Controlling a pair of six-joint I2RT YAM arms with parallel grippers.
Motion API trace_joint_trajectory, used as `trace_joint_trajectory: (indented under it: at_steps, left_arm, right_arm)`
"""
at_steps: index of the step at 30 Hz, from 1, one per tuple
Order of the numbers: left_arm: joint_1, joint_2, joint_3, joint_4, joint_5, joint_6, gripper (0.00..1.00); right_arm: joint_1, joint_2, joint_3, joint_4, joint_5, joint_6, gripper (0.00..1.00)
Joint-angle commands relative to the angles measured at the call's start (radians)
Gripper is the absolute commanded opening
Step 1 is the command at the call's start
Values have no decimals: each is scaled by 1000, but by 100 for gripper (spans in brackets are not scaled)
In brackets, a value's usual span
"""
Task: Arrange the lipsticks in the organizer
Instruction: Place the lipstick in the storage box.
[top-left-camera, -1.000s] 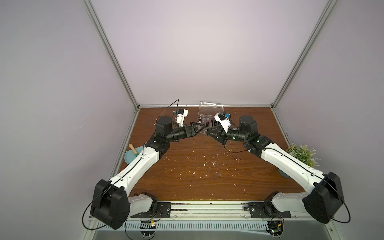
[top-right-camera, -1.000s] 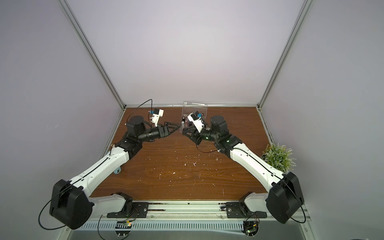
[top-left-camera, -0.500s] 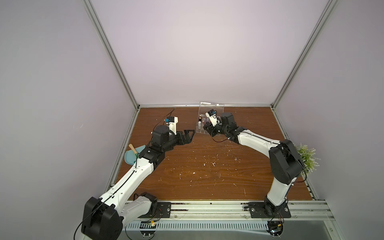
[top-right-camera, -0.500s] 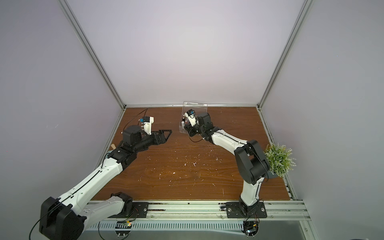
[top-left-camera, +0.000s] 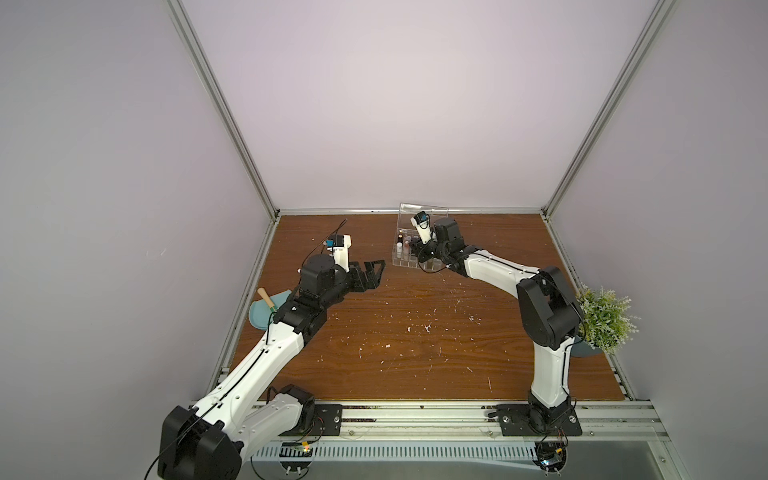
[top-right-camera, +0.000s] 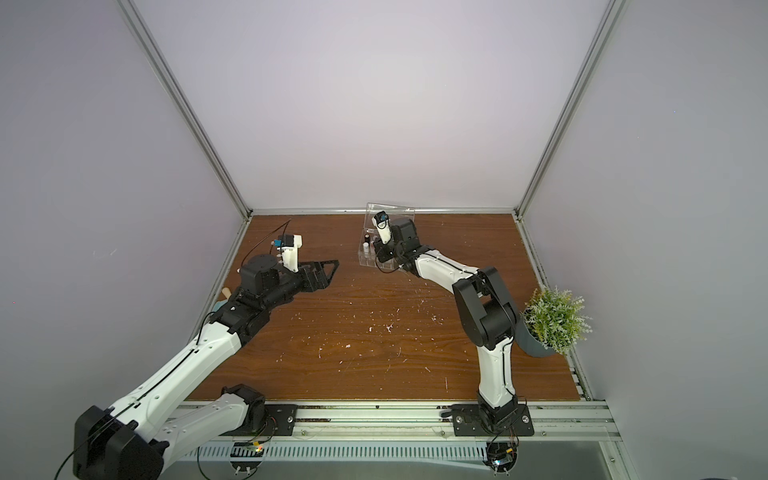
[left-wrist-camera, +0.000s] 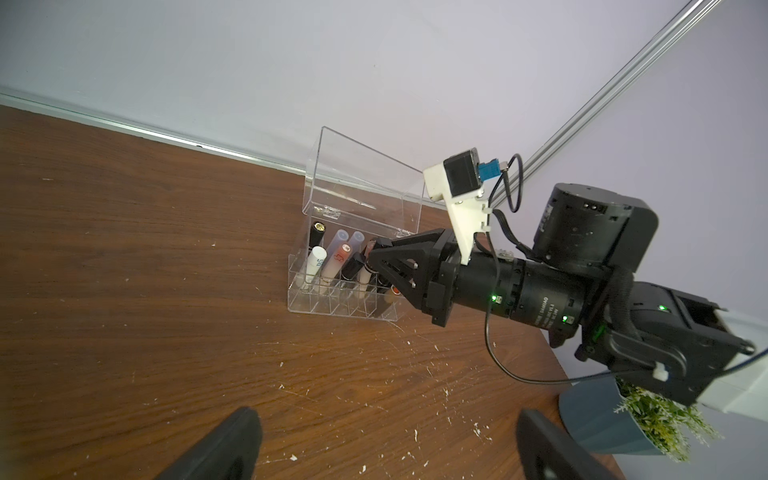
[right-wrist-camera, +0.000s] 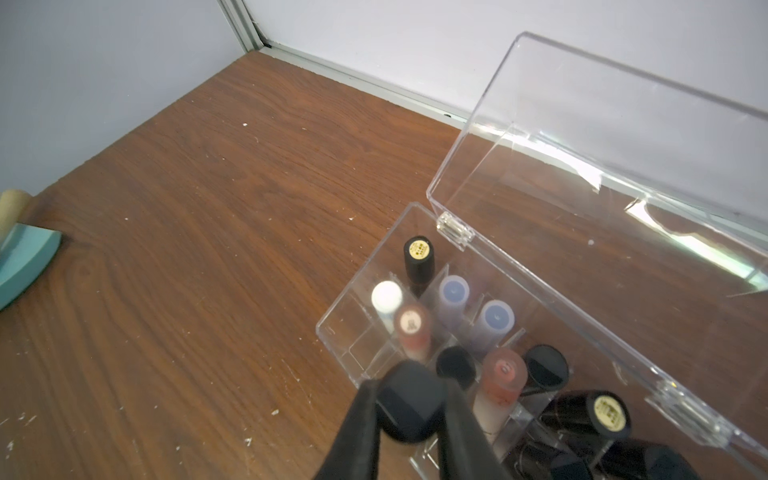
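Note:
The organizer's front-row section (top-left-camera: 413, 261) beneath my right gripper shows empty in that part of the row, so my right gripper should lower the black lipstick down into it and release it.
The clear organizer (top-left-camera: 400, 259) (top-right-camera: 362, 258) stands at the back of the table with its lid (right-wrist-camera: 602, 137) swung up. Several lipsticks stand in its compartments: a black gold-topped one (right-wrist-camera: 419, 257), a white one (right-wrist-camera: 386, 297), two lavender ones (right-wrist-camera: 454, 291), pink ones (right-wrist-camera: 504, 376). My right gripper (right-wrist-camera: 411, 395) (top-left-camera: 417, 253) (left-wrist-camera: 374, 259) is shut on a black lipstick (right-wrist-camera: 409, 409), held over the organizer's front row near its middle. My left gripper (left-wrist-camera: 386, 413) (top-left-camera: 376, 268) (top-right-camera: 332, 268) hangs open and empty over bare table, well left of the organizer (left-wrist-camera: 345, 309).
A light-blue dustpan (top-left-camera: 266, 311) (right-wrist-camera: 20, 257) with a wooden-handled tool (top-left-camera: 266, 297) lies at the table's left edge, beside my left arm. A potted plant (top-left-camera: 604, 318) (left-wrist-camera: 648, 415) stands at the right edge. White specks (top-left-camera: 426, 328) are scattered over the wooden table.
The left gripper has drawn back from the organizer toward the left side and stays open. The right gripper has moved down to the organizer, still shut, while its elbow opened out.

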Motion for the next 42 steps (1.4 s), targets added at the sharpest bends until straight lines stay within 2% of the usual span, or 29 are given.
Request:
trace_joint_trajectory:
  at_steps: [1,22,36,42]
  left_arm:
    - [10,-22,-5,-8,-14,20,100]
    - [10,-34,-5,-15,-14,25,100]
    - [10,-39,-14,-9,-7,21,100]
    - [10,-32,-22,-4,-32,31,100]
  right_arm:
    - [-2,-6,18,5,18,-17,22]
    - [-3,52,19,-7,23,-23,22]
    - [-9,91,53,-35,28,-26,45]
    - [-8,18,20,-36,22,-15,55]
